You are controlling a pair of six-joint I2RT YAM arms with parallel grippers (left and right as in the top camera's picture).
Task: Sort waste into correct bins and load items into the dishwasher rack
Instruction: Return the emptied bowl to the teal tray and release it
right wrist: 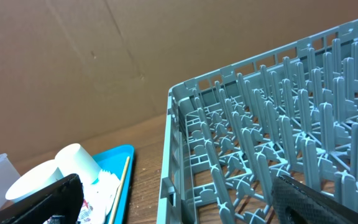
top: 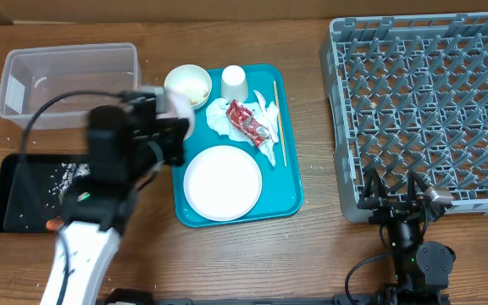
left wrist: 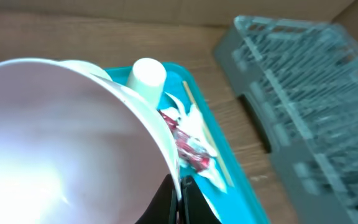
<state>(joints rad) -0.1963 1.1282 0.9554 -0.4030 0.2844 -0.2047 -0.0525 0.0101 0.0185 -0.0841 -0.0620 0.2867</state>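
Note:
The bowl goes across and down in my left gripper next, to be released. The tray gap by the napkins lies below, to the gripper's right in the overhead view.
My left gripper [left wrist: 180,194] is shut on the rim of a white bowl [left wrist: 61,137], held tilted above the left edge of the teal tray [top: 291,182]; from overhead the gripper [top: 176,119] and held bowl [top: 174,103] look blurred. On the tray are a second white bowl [top: 187,85], a small white cup [top: 234,82], a round plate [top: 223,182], crumpled napkins [top: 265,127] and a red foil wrapper [top: 248,123]. The black tray [top: 19,182] holds pale crumbs [top: 66,176] and an orange carrot [top: 53,224]. My right gripper [top: 401,196] stands open at the front edge of the grey dishwasher rack [top: 430,102].
The clear tub [top: 66,76] sits at the back left, beyond the black tray. A thin wooden stick [top: 280,119] lies along the teal tray's right side. The rack fills the right half of the table; cardboard walls stand behind it.

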